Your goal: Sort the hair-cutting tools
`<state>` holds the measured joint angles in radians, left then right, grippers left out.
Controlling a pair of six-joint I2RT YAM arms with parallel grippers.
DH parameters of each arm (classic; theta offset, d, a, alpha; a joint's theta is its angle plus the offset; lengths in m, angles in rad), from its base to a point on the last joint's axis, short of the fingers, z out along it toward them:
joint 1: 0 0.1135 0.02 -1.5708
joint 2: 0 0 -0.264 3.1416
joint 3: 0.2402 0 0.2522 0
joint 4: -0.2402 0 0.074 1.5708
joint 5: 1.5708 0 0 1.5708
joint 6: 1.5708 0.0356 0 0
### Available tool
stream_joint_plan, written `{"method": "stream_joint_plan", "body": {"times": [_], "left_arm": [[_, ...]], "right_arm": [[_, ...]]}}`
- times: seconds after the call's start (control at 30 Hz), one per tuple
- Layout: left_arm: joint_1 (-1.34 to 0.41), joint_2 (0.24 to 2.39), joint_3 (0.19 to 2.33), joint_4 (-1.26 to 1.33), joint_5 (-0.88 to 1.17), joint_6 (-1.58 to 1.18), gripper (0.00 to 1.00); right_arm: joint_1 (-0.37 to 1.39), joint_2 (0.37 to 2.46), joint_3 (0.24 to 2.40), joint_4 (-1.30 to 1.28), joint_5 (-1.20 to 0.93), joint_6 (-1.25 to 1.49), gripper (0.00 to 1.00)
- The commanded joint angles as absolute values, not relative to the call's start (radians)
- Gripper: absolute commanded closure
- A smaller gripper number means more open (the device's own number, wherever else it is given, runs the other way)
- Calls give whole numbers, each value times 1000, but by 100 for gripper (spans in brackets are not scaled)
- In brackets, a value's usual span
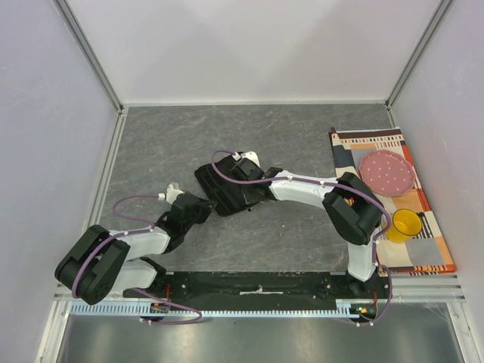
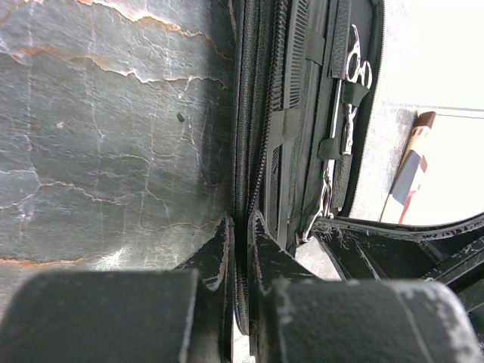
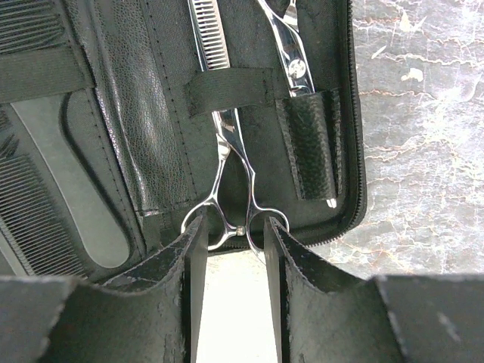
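Observation:
The pouch (image 1: 215, 187) lies at an angle, so my left gripper will next pull back to the bare tabletop, to its right in the top view, and release the pouch's zipper edge.
The black pouch (image 1: 215, 187) lies open mid-table. My left gripper (image 1: 200, 204) is shut on its zipper edge (image 2: 243, 189). My right gripper (image 1: 243, 184) is open over the pouch (image 3: 136, 113), its fingertips (image 3: 190, 249) on either side of the ring handles of a silver toothed scissors (image 3: 229, 162), which sits under a strap. A second silver scissors (image 3: 293, 60) has its tip in a small pocket (image 3: 310, 147). A black comb (image 3: 30, 215) lies in the left half. In the left wrist view I see scissors (image 2: 355, 68) and comb teeth (image 2: 299, 45) strapped inside.
A patterned placemat (image 1: 363, 147) at the right edge carries a pink plate (image 1: 386, 172) and a yellow cup (image 1: 406, 224). White walls enclose the grey table (image 1: 181, 136) on three sides.

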<state>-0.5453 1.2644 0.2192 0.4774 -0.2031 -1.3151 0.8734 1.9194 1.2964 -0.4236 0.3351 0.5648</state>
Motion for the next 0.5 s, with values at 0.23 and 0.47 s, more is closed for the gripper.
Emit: {"method": "stream_joint_plan", "body": {"times": [0.23,0.47], "left_arm": [[-551,1252,210,466,-144,-1216,98],[-551,1243,212,449,-121,-1192,98]], "right_arm": [[874,1977,1315,-391,357,537,64],[845,2002,1377,-410,342,471,66]]}}
